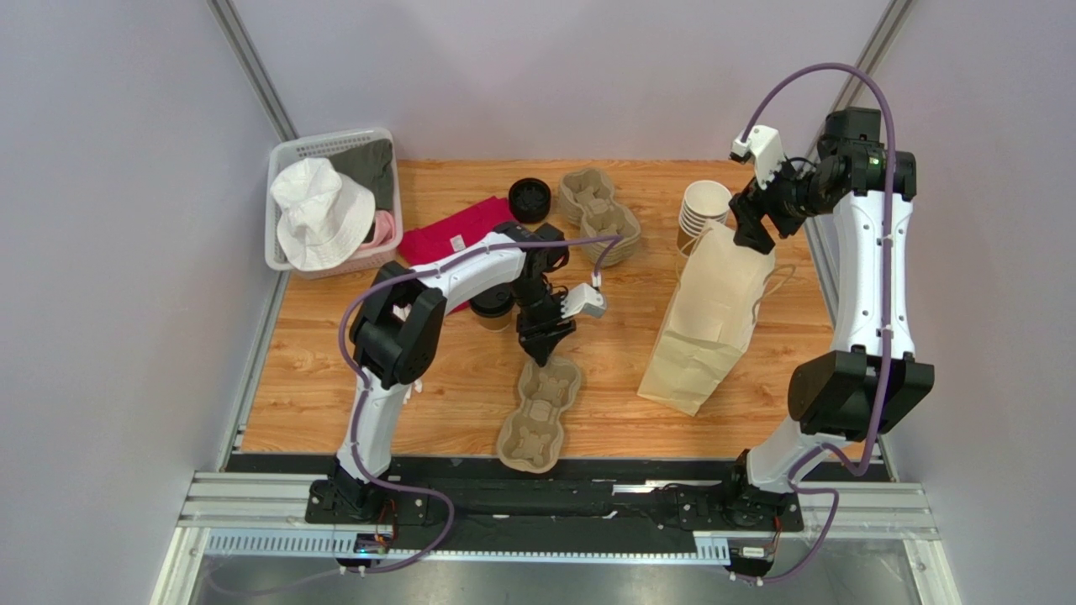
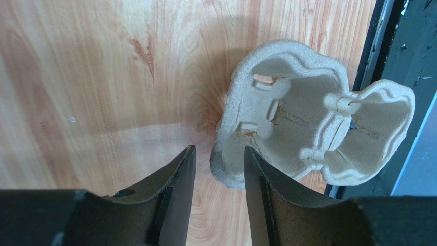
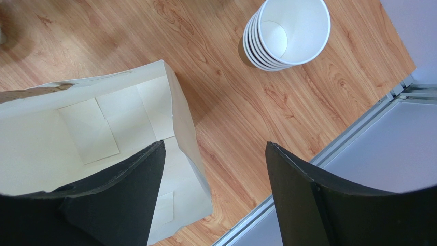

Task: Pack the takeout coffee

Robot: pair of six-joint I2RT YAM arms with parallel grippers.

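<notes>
I will keep my right gripper almost where it is next, over the paper bag's far upper edge (image 1: 745,242) (image 3: 188,148), and close its fingers.
The takeout coffee (image 1: 490,308), a brown cup with a black lid, stands beside the red cloth and is partly hidden by my left arm. My left gripper (image 1: 546,338) is open and points down at the far end of a pulp two-cup carrier (image 1: 541,410). In the left wrist view the carrier's rim (image 2: 228,169) lies between the open jaws of the left gripper (image 2: 219,151), ungripped. My right gripper (image 1: 754,233) is open above the mouth of the brown paper bag (image 1: 707,315). In the right wrist view the right gripper (image 3: 214,146) straddles the edge of the bag (image 3: 184,128), which looks empty inside.
A stack of lidless cups (image 1: 704,212) stands behind the bag and also shows in the right wrist view (image 3: 287,33). More pulp carriers (image 1: 600,208), a loose black lid (image 1: 531,199) and a red cloth (image 1: 455,233) lie at the back. A white basket (image 1: 284,252) holding a hat stands back left.
</notes>
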